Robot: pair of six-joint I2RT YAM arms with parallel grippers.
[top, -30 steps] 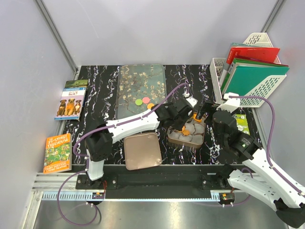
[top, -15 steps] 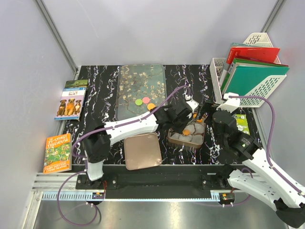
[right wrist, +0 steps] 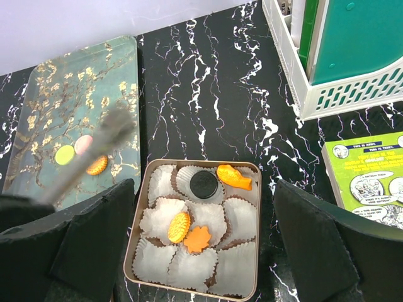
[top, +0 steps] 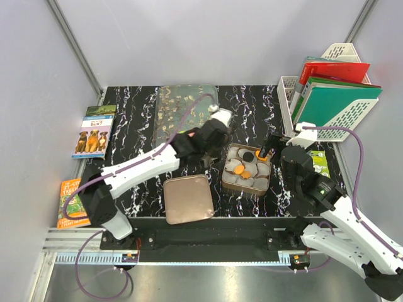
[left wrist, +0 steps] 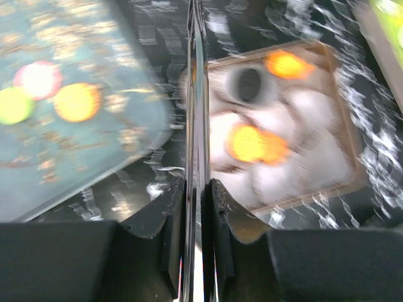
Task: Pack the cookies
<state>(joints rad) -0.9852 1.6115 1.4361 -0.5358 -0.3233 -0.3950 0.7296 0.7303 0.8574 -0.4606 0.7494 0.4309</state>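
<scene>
My left gripper will next swing across the floral tray toward the books, then go down onto the dark tabletop between tray and books (top: pixel 135 125), because that part of the tabletop is bare.
The cookies lie in two groups. In the square tin (right wrist: pixel 131 250), on white wrappers, are a dark brown round one (right wrist: pixel 203 184), an orange fish (right wrist: pixel 234 177), a yellow oval (right wrist: pixel 179 226) and an orange leaf (right wrist: pixel 198 239). Green (right wrist: pixel 64 154), pink (right wrist: pixel 83 143) and orange (right wrist: pixel 96 165) ones lie on the floral tray (right wrist: pixel 56 94). My left gripper (top: pixel 213 129) (left wrist: pixel 196 182) is over the tray's right edge, shut on a thin flat grey tool (left wrist: pixel 195 94) seen edge-on. My right gripper (top: pixel 269 150) (right wrist: pixel 203 192) hovers wide open and empty over the tin (top: pixel 224 180).
The rose-gold tin lid (top: pixel 187 199) lies left of the tin near the front edge. A white file rack (top: pixel 327 94) with folders stands at the back right, with a green booklet (top: pixel 320 162) below it. Two books (top: pixel 94 131) (top: pixel 77 200) lie at the left.
My left arm has swung left, from over the tin to over the tray's right edge, and the tin's contents now show. The right arm has not moved.
</scene>
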